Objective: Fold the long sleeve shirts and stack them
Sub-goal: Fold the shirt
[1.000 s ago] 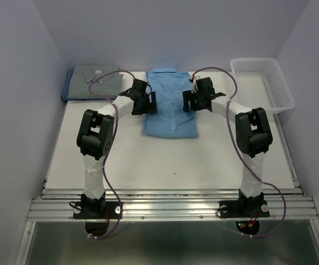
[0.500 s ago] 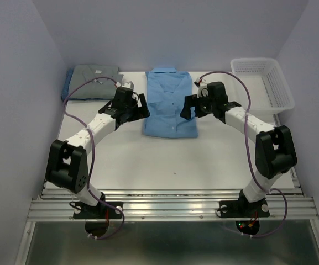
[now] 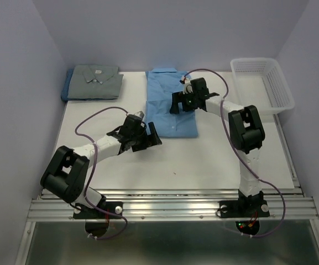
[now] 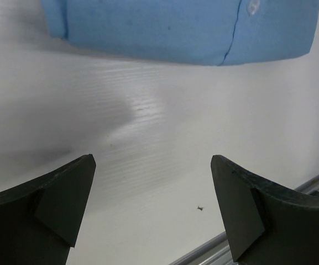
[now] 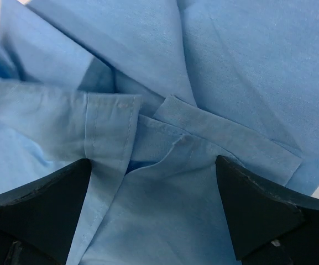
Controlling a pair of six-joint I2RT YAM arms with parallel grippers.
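I will next lower my left gripper back toward the bar, onto the shirt's near edge by its button strip.
The light blue shirt (image 3: 169, 118) lies folded at the table's back middle, collar away from me. My right gripper (image 3: 176, 105) hangs open over its upper part; the right wrist view shows the collar and placket (image 5: 165, 110) between the spread fingers (image 5: 259, 215), which hold nothing. My left gripper (image 3: 152, 138) is open and empty over bare table just in front of the shirt's near left corner; the left wrist view shows the shirt's near edge (image 4: 176, 27) beyond its fingers (image 4: 65, 204). The grey shirt (image 3: 95, 80) lies folded on the darker blue shirt (image 3: 66, 93) at the back left.
A white mesh basket (image 3: 251, 61) stands at the back right corner. Walls close in the table on the left, back and right. A metal rail (image 3: 170, 207) runs along the near edge. A small dark speck (image 4: 201, 208) lies on the white table.
My left gripper has swung from the shirt's left side to in front of its near left corner. My right gripper has moved from the shirt's right edge over its upper part.
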